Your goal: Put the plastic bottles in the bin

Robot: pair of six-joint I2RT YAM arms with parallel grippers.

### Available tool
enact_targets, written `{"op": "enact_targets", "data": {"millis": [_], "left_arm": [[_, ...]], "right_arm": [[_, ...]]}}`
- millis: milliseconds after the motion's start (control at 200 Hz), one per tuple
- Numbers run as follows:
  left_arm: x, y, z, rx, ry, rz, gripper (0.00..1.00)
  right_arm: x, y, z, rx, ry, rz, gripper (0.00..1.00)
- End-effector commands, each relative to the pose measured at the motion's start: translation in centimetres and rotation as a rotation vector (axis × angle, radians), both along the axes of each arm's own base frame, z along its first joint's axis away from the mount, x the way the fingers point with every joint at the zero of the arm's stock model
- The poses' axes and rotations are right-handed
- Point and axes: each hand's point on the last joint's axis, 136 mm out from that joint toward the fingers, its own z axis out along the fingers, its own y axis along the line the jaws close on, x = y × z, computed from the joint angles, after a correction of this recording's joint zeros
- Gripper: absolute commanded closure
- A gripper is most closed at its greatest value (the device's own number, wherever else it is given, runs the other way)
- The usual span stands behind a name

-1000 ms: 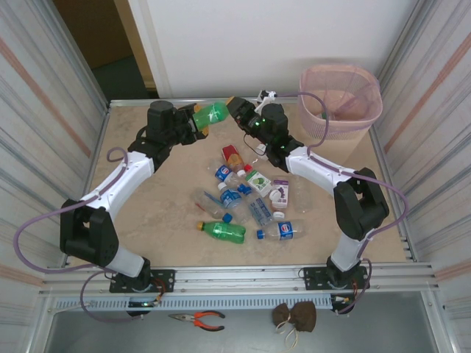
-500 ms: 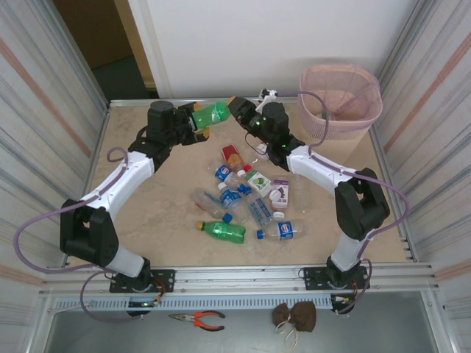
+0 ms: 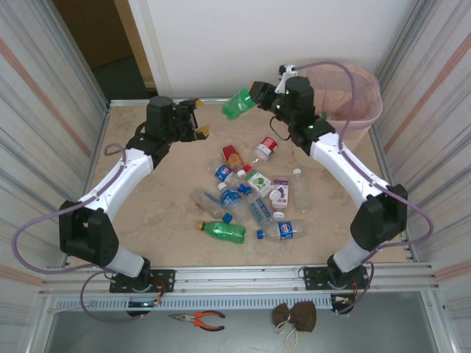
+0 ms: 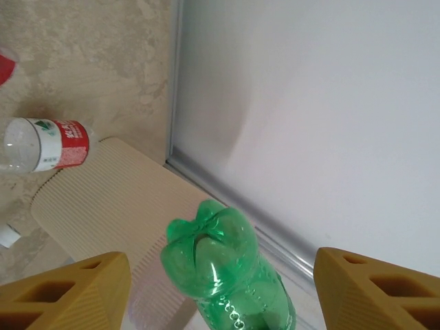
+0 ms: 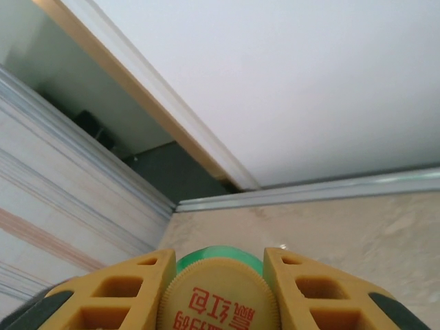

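My right gripper will next swing over the bin's opening (image 3: 337,94), tilt, lower and release the green bottle's cap, as the bin's beside it, away from my left gripper.
My right gripper (image 3: 255,95) is shut on the yellow cap (image 5: 220,302) of a green bottle (image 3: 238,103) and holds it in the air over the back of the table, left of the bin (image 3: 360,110). In the left wrist view the green bottle's base (image 4: 218,258) hangs between my left fingers (image 4: 65,292) without touching them. My left gripper (image 3: 194,122) is open and empty, left of that bottle. Several more plastic bottles (image 3: 239,187) lie mid-table, among them a green one (image 3: 223,230) and a red-labelled one (image 3: 266,147). The bin's ribbed beige body (image 4: 103,206) appears in the left wrist view.
Striped curtains close in the table on both sides, and a white wall (image 3: 280,44) stands behind it. Pliers (image 3: 199,318) and a brown pouch (image 3: 294,315) lie on the front ledge. My right arm crosses in front of the bin's left side.
My left gripper opened and let go of the green bottle. My right gripper carried it up and to the right, towards the bin, uncovering the red-labelled bottle.
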Motion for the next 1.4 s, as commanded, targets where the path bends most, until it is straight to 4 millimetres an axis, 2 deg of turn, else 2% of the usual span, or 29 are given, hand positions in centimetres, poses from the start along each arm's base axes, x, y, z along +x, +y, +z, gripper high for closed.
{"op": "enact_targets", "data": {"millis": [0,105,245,311,331,341,486,616,892,1152,1393], "left_arm": [[-0.2,-0.2,1.9,0.090,-0.085,-0.079,0.29],[-0.1,-0.6,2.0,0.135,-0.137,-0.119,0.29],[-0.2,-1.3,1.6,0.292,-0.217,-0.232,0.31],[-0.5,-1.4,1.3,0.357,-0.240,-0.274,0.32],[-0.6,-1.4,1.2,0.376,-0.252,-0.286,0.32],[-0.7,-1.5,1.2,0.383,-0.257,-0.292,0.33],[-1.4,-1.0,0.9,0.510,-0.316,-0.339,0.33],[-2.2,-0.3,0.6,0.586,-0.344,-0.353,0.35],[-3.6,0.5,0.4,0.730,-0.420,-0.402,0.36],[-4.8,1.6,0.0,0.825,-0.447,-0.416,0.36],[-5.9,2.0,0.4,0.886,-0.541,-0.431,0.35]], "right_arm": [[-1.9,-3.5,2.8,-0.206,-0.049,-0.026,0.74],[-2.4,-6.2,4.4,-0.287,-0.052,-0.062,0.74],[-3.1,-9.8,6.3,-0.354,-0.058,-0.114,0.73],[-3.1,-11.4,6.7,-0.394,-0.049,-0.142,0.73],[-3.1,-11.8,6.3,-0.411,-0.033,-0.147,0.73],[-3.2,-12.1,7.2,-0.410,-0.049,-0.156,0.73],[-2.8,-15.4,6.8,-0.491,0.017,-0.205,0.74],[-2.2,-18.1,4.3,-0.562,0.135,-0.222,0.74],[-0.6,-22.1,-1.0,-0.667,0.352,-0.221,0.74],[0.3,-24.6,-7.1,-0.751,0.572,-0.188,0.74],[0.4,-26.3,-11.8,-0.789,0.736,-0.163,0.73]]}}
